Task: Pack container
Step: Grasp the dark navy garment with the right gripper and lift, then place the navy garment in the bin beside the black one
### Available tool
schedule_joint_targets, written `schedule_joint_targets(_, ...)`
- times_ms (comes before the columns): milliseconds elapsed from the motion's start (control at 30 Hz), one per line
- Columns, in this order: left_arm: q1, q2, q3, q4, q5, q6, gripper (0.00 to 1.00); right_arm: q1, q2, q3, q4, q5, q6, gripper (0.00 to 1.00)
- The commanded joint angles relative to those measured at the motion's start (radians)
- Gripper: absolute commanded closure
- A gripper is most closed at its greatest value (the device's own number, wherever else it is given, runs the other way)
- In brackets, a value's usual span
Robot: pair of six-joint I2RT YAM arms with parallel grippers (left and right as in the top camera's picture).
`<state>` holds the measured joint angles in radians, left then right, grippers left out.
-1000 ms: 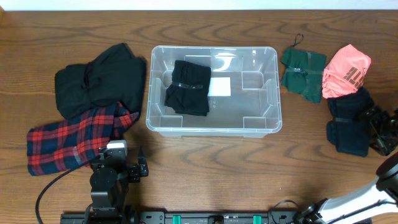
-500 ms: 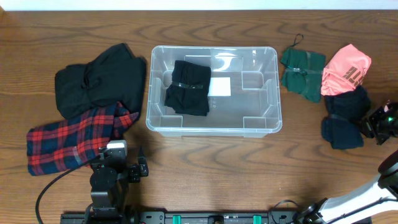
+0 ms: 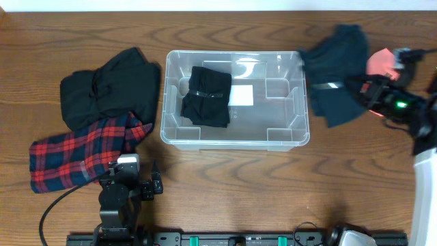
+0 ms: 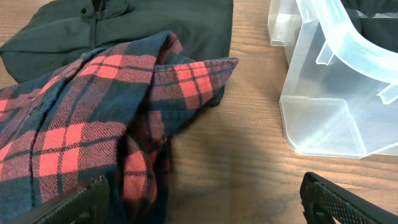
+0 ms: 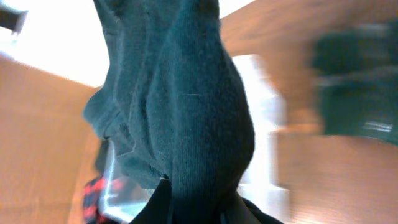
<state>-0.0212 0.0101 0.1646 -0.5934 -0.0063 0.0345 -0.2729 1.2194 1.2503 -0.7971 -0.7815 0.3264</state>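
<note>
The container's bottom by the white label (image 3: 240, 96) is bare, so I should move my right gripper left in the overhead view, lower it and let go of the navy garment.
The clear container (image 3: 232, 140) stands mid-table with a folded black garment (image 3: 207, 96) and a white label (image 3: 240, 96) inside. My right gripper (image 3: 372, 92) is shut on a dark navy garment (image 3: 334, 75), which hangs in the air just right of the container's right wall. In the right wrist view this garment (image 5: 180, 106) fills the middle, pinched at the gripper (image 5: 193, 211), with the blurred container (image 5: 112, 180) behind it. The left gripper (image 4: 211, 205) is open and holds nothing, low over the wood between the plaid shirt (image 4: 81, 124) and the container's corner (image 4: 336, 81).
A black garment (image 3: 109, 89) and the red plaid shirt (image 3: 82, 154) lie left of the container. A pink garment (image 3: 382, 61) peeks out behind the lifted cloth at the right. The left arm's base (image 3: 119, 198) sits at the front edge.
The right gripper shut on the dark navy garment at the table's right edge, then lifted it up and left toward the container, covering the green garment. The left arm stayed still.
</note>
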Motion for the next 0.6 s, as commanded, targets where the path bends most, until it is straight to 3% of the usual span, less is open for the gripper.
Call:
schedule_joint_targets(0,0.005,-0.007,-0.012,0.005,-0.001,0.014,0.02,0.181,-0.003,0.003,0.033,0.105,0.232,0.99)
schedule_joint_targets(267,0.005,-0.007,-0.012,0.005,-0.001,0.014,0.02,0.599,0.197,-0.059,0.323,0.407,0.635,0.99)
schedule_joint_targets(567,0.005,-0.007,-0.012,0.005,-0.001,0.014,0.02,0.671,0.499,-0.06,0.472,0.489,0.83,0.99)
